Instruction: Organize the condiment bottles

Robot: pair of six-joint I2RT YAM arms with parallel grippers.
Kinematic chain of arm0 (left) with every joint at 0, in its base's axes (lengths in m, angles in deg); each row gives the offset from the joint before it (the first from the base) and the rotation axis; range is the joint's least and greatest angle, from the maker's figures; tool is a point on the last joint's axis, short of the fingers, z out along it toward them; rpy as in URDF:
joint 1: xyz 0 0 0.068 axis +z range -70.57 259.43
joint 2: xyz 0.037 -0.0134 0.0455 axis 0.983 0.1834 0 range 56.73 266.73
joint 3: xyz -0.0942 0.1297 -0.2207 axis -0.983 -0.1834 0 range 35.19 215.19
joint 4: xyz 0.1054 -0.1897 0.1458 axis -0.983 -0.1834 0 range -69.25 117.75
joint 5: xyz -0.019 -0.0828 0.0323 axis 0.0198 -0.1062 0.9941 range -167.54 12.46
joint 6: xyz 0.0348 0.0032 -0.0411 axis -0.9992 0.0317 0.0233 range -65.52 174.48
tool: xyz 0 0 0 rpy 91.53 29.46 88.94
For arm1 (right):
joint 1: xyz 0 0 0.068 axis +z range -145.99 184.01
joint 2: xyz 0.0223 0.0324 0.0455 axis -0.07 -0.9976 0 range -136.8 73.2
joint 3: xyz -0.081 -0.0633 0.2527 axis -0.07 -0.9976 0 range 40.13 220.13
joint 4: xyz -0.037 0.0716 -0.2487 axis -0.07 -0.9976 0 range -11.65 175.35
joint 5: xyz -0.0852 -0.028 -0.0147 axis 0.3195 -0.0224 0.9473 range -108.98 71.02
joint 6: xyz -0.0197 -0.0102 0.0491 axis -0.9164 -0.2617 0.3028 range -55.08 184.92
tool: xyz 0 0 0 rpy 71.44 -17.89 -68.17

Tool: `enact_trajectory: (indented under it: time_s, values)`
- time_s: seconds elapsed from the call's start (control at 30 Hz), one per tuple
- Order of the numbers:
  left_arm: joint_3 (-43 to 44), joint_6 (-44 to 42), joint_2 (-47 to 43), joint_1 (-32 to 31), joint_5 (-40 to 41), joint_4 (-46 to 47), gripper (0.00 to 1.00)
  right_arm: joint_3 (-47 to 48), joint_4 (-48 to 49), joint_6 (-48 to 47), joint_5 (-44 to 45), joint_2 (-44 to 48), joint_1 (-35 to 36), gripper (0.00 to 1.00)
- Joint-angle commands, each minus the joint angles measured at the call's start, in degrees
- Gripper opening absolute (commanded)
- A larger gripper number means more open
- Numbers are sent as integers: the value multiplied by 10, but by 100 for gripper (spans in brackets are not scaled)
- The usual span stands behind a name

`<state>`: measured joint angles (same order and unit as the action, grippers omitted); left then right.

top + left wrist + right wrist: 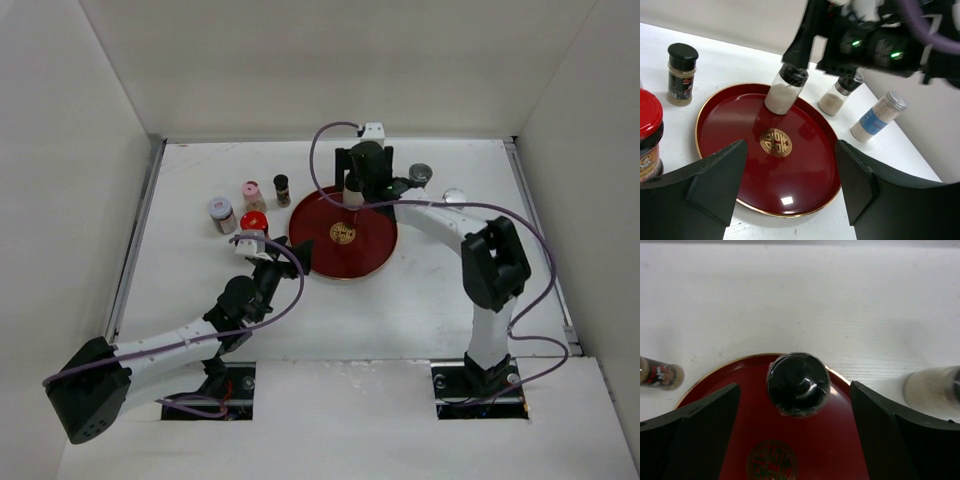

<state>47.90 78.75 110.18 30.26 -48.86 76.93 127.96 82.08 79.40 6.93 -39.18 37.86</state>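
My right gripper should rise next, cross over to the right in the top view and lower around the black-capped grinder's cap, as the grinder stands still off the tray (343, 250).
A round dark-red tray (343, 250) lies mid-table. A bottle with a dark cap and white contents (353, 194) stands on its far edge; it also shows in the left wrist view (784, 92) and from above in the right wrist view (798, 383). My right gripper (360, 178) (794, 390) is open, its fingers either side of that cap with gaps. My left gripper (292, 252) (790, 170) is open and empty over the tray's near-left rim. Lilac-capped (220, 212), pink-capped (252, 192), black-capped (282, 188) and red-capped (253, 222) jars stand left of the tray.
A black-capped grinder (420, 175) (840, 95) and a silver-capped bottle with a blue label (453, 197) (877, 116) stand right of the tray. White walls enclose the table on three sides. The red-capped jar (647, 135) is close beside my left finger.
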Motion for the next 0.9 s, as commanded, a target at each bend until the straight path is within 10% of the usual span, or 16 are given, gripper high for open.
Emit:
enact_trajectory:
  time_s: [0.0, 0.87]
  values:
    - [-2, 2, 2, 3, 7, 30, 70, -14, 30, -7, -1, 115, -1, 98]
    - [-2, 12, 8, 2, 0, 30, 71, -3, -133, -27, -39, 52, -174, 97]
